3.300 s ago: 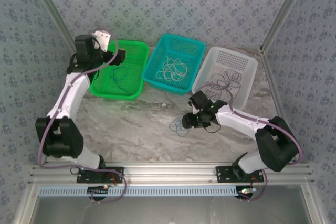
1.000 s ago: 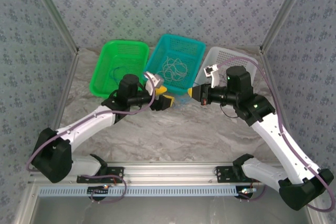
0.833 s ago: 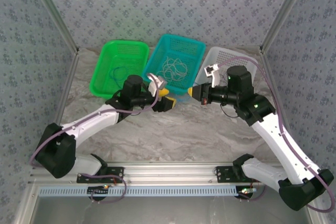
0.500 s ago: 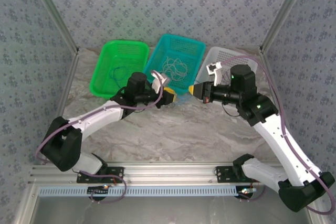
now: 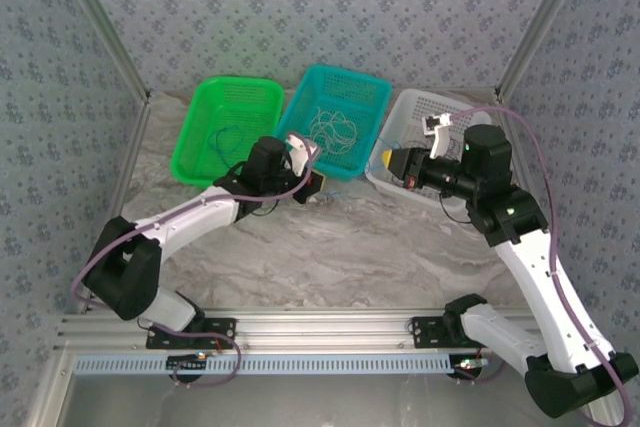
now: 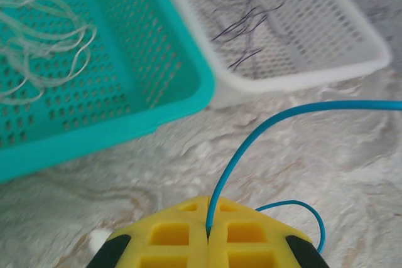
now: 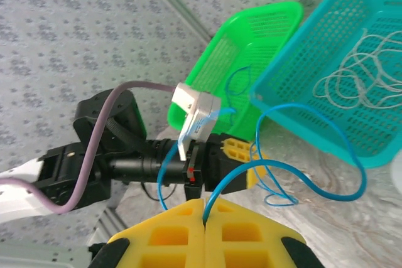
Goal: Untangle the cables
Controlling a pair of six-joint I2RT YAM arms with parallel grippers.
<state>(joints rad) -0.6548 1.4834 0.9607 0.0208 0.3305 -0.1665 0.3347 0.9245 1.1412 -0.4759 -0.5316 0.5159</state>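
Note:
My right gripper draws away and down over the white basket below it next and releases, since my left gripper also holds the blue cable.
A thin blue cable (image 6: 227, 173) rises from between the yellow fingers of my left gripper (image 6: 208, 202), which is shut on it just in front of the teal basket (image 5: 300, 139). My right gripper (image 7: 204, 202) is shut on the same blue cable (image 7: 258, 163), which loops between the two grippers above the table. Seen from above, the left gripper (image 5: 318, 185) and right gripper (image 5: 388, 159) face each other a short way apart. White cables (image 5: 335, 130) lie in the teal basket, dark cables (image 6: 245, 17) in the white basket (image 5: 482, 119), and a blue cable (image 5: 226, 137) in the green basket (image 5: 198, 165).
The three baskets stand in a row at the back of the marble table (image 5: 350, 247). Patterned walls and metal frame posts (image 5: 530, 37) close in the sides. The right arm reaches over the front rim of the white basket.
My left gripper has moved right and shut on the blue cable. My right gripper has pulled back to the right, toward the white basket, holding the cable.

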